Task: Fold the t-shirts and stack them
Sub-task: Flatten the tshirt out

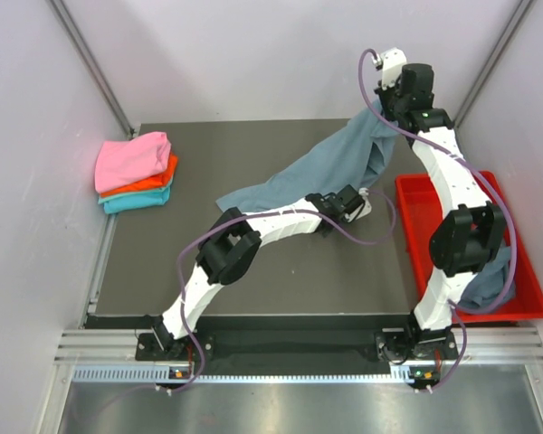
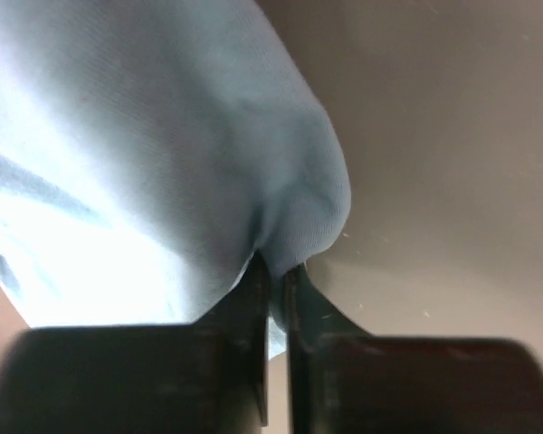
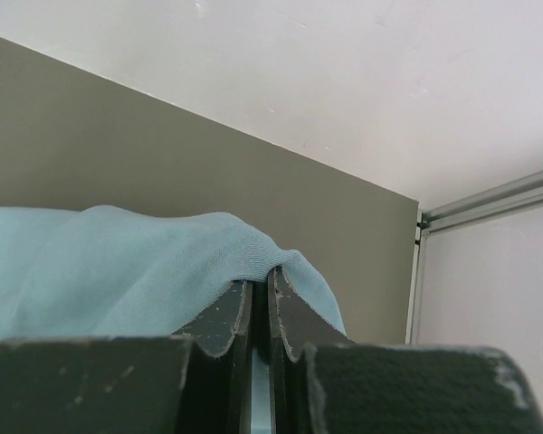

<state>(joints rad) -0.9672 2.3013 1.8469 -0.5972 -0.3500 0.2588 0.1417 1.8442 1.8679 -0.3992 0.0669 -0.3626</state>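
Observation:
I should next lift the fold outward with my left gripper across to the bare tabletop toward the stack [image 1: 134, 172] to spread the gathered shirt, then lower and release it.
A slate blue-grey t-shirt [image 1: 317, 167] hangs stretched above the table, from the back right down to its left end [image 1: 231, 197] on the surface. My right gripper [image 1: 380, 107] holds its high end, jaws shut on a fold of the cloth [image 3: 163, 262]. My left gripper [image 1: 360, 203] is lower, at the shirt's near right edge, jaws pinched shut on a bunched fold [image 2: 299, 208]. At the table's left edge sits a folded stack [image 1: 134, 172]: pink on top, then orange, then teal.
A shallow red tray [image 1: 416, 212] stands at the table's right side, with another blue-grey shirt [image 1: 493, 280] in its near end, partly hidden by the right arm. Walls enclose the dark table [image 1: 253, 271] at the back and both sides.

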